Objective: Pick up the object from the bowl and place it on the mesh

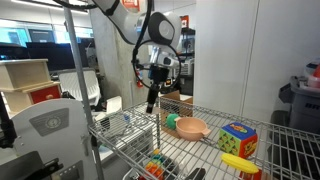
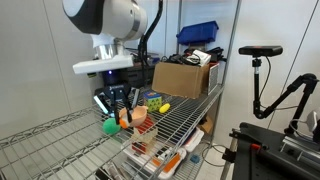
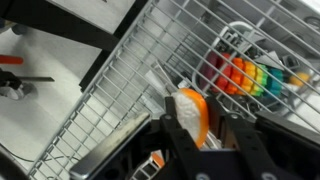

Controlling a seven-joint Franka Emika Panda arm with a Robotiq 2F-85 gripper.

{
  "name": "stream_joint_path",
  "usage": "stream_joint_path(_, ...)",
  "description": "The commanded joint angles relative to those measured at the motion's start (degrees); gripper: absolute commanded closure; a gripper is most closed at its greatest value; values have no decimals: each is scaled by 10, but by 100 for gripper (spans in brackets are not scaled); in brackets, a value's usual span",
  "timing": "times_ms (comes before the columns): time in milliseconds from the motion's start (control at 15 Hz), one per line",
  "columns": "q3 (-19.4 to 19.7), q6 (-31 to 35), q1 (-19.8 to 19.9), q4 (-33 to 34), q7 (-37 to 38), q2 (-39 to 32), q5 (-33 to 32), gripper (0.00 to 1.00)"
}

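Note:
The held object in my gripper moves down onto the bare mesh near the coloured items next, because it still hangs above the wires.
My gripper [image 3: 204,128] is shut on the object [image 3: 190,110], a small pale orange piece with a white face, held between the two black fingers. In both exterior views the gripper [image 1: 152,97] [image 2: 120,106] hangs above the mesh [image 1: 205,150] [image 2: 190,115], with the object [image 2: 125,117] at its tips. The salmon-orange bowl [image 1: 190,127] [image 2: 141,116] sits on the mesh beside the gripper. In the wrist view the mesh [image 3: 150,50] lies below the held object, and the bowl is out of view.
A green ball [image 1: 170,120] [image 2: 108,126] lies next to the bowl. A multicoloured cube [image 1: 237,138] and a yellow toy corn cob [image 1: 238,161] sit further along the shelf. A cardboard box [image 2: 183,78] stands at the shelf's end. A plastic bin of coloured items [image 3: 250,75] sits below.

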State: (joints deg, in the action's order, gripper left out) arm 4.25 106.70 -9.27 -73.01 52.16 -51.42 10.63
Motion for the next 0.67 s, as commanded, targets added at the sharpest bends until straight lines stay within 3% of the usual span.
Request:
stream_joint_path(0,-13,19,-13,-63,-1,-13,-18,90)
stream_joint_path(467,-1,41,-16,-35,0,-77,-34,90)
stream_joint_path(533,-1,48,-15,-39,2,-73,-33,40)
stream_joint_path(600,1,50,-16,-36,2,-74,-38,38)
